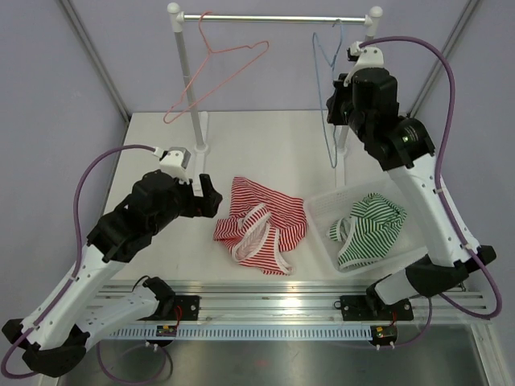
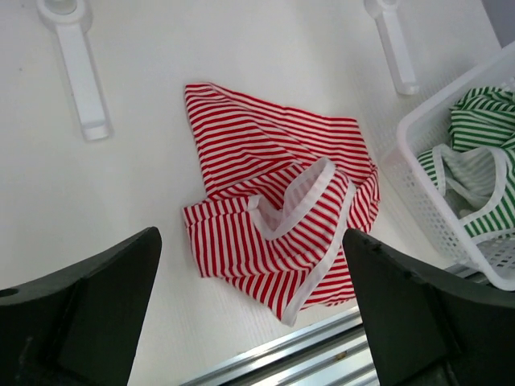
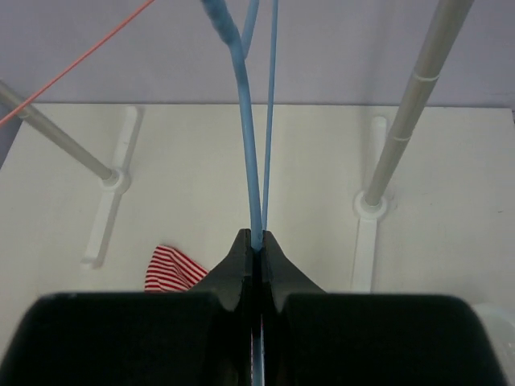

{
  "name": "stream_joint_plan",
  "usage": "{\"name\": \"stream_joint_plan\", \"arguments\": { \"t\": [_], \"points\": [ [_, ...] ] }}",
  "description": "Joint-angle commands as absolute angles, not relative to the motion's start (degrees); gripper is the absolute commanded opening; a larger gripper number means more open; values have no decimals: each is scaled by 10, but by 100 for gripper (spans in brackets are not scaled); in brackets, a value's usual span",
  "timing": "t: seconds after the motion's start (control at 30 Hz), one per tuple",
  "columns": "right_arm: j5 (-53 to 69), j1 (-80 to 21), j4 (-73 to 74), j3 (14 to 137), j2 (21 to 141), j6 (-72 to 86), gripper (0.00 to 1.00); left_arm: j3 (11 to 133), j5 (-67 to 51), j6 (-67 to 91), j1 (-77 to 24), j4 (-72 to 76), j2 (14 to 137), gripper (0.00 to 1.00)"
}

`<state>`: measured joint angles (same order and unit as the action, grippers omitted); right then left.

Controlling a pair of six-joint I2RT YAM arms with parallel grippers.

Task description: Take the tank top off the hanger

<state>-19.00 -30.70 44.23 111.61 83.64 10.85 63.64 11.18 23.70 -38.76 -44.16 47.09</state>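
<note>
The hanger is bare, so my right gripper should move outward toward the rack's rod and the post by the blue hanger point(image 1: 330, 88), then open off its wire point(image 3: 251, 161).
A red-and-white striped tank top point(image 1: 261, 225) lies crumpled on the table; it also shows in the left wrist view point(image 2: 273, 201). My left gripper point(image 1: 208, 197) is open and empty just left of it, its jaws wide apart above the top's near edge point(image 2: 253, 297). A bare blue hanger point(image 1: 330, 88) hangs from the rack rod. My right gripper point(image 1: 338, 104) is shut on the blue hanger's wire point(image 3: 251, 161), fingertips pinched together point(image 3: 255, 241). A bare pink hanger point(image 1: 217, 72) hangs further left on the rod.
A white basket point(image 1: 318, 211) at the right holds a green-and-white striped tank top point(image 1: 370, 225); both show in the left wrist view, basket point(image 2: 426, 193) and top point(image 2: 483, 161). The rack's rod point(image 1: 273, 17), posts and white feet point(image 2: 76, 64) stand at the back.
</note>
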Motion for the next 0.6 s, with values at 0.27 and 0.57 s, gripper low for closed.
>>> {"name": "stream_joint_plan", "arguments": {
  "t": [0.27,0.57],
  "points": [
    [-46,-161,600,1563,1151,65,0,621,175,192,-393,-481,423,99],
    [-14,-148,562,1527,1173,60,0,620,233,236,-403,-497,447,99]
  ]
}}
